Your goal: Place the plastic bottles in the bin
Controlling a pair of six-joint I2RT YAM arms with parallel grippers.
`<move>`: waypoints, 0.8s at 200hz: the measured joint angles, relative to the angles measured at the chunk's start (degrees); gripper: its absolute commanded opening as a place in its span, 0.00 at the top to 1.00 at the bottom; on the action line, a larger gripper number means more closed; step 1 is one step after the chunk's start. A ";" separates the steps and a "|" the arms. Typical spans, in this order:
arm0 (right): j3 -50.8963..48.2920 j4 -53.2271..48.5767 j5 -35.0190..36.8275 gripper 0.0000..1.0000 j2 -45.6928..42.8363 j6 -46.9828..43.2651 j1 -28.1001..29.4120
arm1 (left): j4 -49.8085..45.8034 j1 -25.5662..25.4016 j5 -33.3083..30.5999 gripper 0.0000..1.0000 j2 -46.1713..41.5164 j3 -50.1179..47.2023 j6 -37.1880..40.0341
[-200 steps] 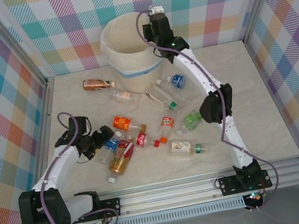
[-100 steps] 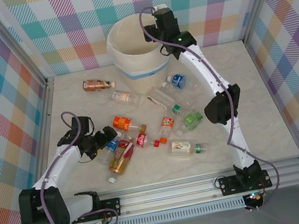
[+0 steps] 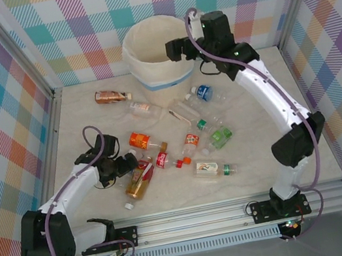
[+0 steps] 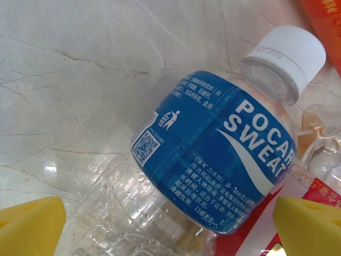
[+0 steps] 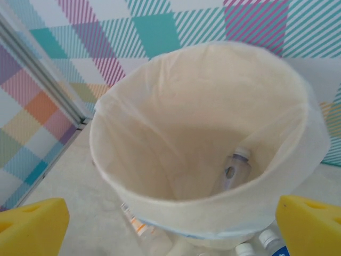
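Note:
My left gripper should next move outward and down onto the blue label, because its open yellow fingers are already on either side of the bottle point(image 4: 165, 213).
The cream-white bin point(image 3: 145, 56) stands at the back of the table, and one clear bottle point(image 5: 234, 169) leans inside it. My right gripper point(image 3: 177, 48) hovers at the bin's right rim, open and empty point(image 5: 170, 224). Several plastic bottles lie scattered mid-table: an orange one point(image 3: 139, 140), a green one point(image 3: 220, 137), an amber one point(image 3: 138, 181). My left gripper point(image 3: 124, 164) is low over the pile, open, its yellow fingertips point(image 4: 32, 226) wide on either side of a blue-labelled Pocari Sweat bottle point(image 4: 213, 160) with a white cap, lying on the marble.
A brown-labelled bottle point(image 3: 111, 97) and a clear one point(image 3: 141, 109) lie left of the bin, and a blue-labelled one point(image 3: 203, 92) to the right of it. The amber bottle's white cap point(image 3: 128, 206) points towards the front rail. Checked walls enclose the table point(image 3: 273, 103).
The right arm swung its elbow out to the right and the gripper drew back from over the bin to its right rim. The bin shifted slightly right. The left gripper edged towards the bottles.

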 measured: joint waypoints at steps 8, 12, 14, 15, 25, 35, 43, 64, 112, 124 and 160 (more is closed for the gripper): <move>-4.35 1.46 -1.25 0.00 -2.29 0.35 0.00 | 0.37 0.00 0.02 0.01 0.63 0.00 0.00; -6.73 2.19 -1.95 0.00 -3.52 0.46 0.00 | 0.68 0.00 0.02 0.01 0.96 0.00 0.00; -7.96 2.64 -2.16 0.00 -4.20 0.55 0.00 | 0.81 0.00 0.00 0.01 1.11 0.00 0.00; -8.35 2.78 -2.29 0.00 -4.39 0.59 0.00 | 0.90 0.00 0.00 0.01 1.25 0.00 0.00; -13.42 4.20 -3.39 0.00 -6.99 1.03 0.00 | 1.73 0.00 0.00 0.01 2.32 0.00 0.00; -17.92 5.57 -3.76 0.00 -9.42 1.62 0.00 | 2.71 -0.02 -0.04 0.01 3.61 0.00 0.00; -20.94 6.19 -3.93 0.00 -11.10 1.90 0.00 | 3.50 -0.02 -0.11 0.02 4.72 0.00 0.02; -27.78 8.09 -3.72 0.00 -15.23 2.95 0.00 | 5.40 -0.02 -0.17 0.04 7.45 0.02 0.17; -39.41 11.02 -2.82 0.00 -23.12 6.47 0.00 | 9.44 -0.02 -0.20 0.26 10.49 0.09 1.29; -41.83 11.54 -2.29 0.00 -24.48 7.48 0.00 | 9.79 -0.02 -0.22 0.32 10.69 0.35 1.60; -48.24 12.41 -0.35 0.00 -27.50 10.97 0.00 | 10.29 -0.02 -0.61 0.42 10.84 1.01 1.86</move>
